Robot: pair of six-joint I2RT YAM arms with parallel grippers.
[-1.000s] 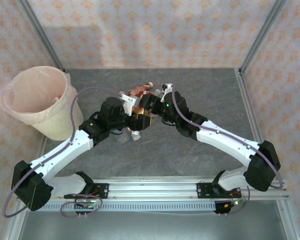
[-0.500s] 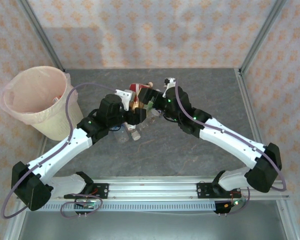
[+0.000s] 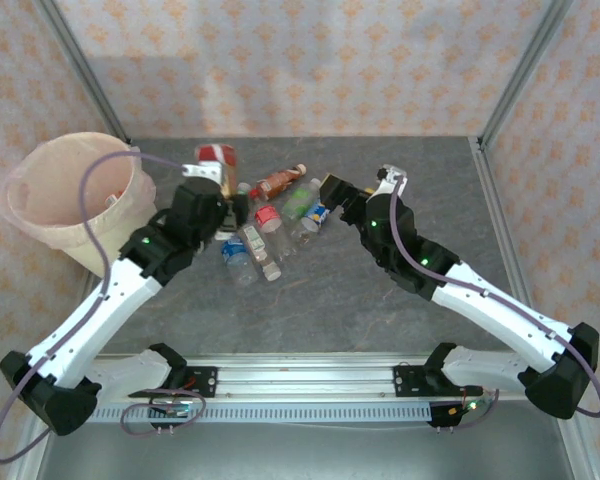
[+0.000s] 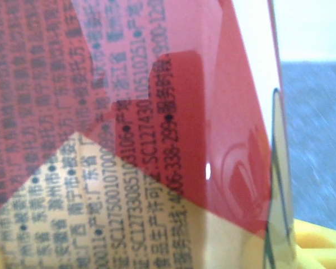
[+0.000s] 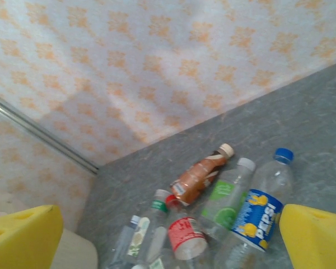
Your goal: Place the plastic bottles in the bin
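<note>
The left gripper swings sideways over the bin's opening (image 3: 72,185) next and releases the plastic bottle, since the bin stands beside this gripper, away from the pile.
My left gripper (image 3: 216,172) is shut on a plastic bottle (image 3: 216,154) with a red and gold label, held above the table just right of the bin (image 3: 108,250). That label (image 4: 129,129) sits right up against the left wrist camera. The bin is round, cream-white, with a pinkish liner. Several more plastic bottles lie in a loose pile mid-table: an orange one (image 3: 278,181) (image 5: 199,176), a green-labelled one (image 3: 300,198) (image 5: 227,199), a blue Pepsi one (image 3: 316,214) (image 5: 260,210) and a red-labelled one (image 3: 268,217) (image 5: 185,235). My right gripper (image 3: 332,190) (image 5: 171,241) stands open beside the pile's right edge, holding nothing.
Two more clear bottles (image 3: 248,250) lie at the near side of the pile. Metal frame posts (image 3: 510,85) and patterned walls close in the grey table (image 3: 420,170). Bare tabletop lies to the right and in front of the pile.
The left arm has taken the red and gold bottle over from the right gripper and swung it left toward the bin. The right gripper has opened and pulled back to the right.
</note>
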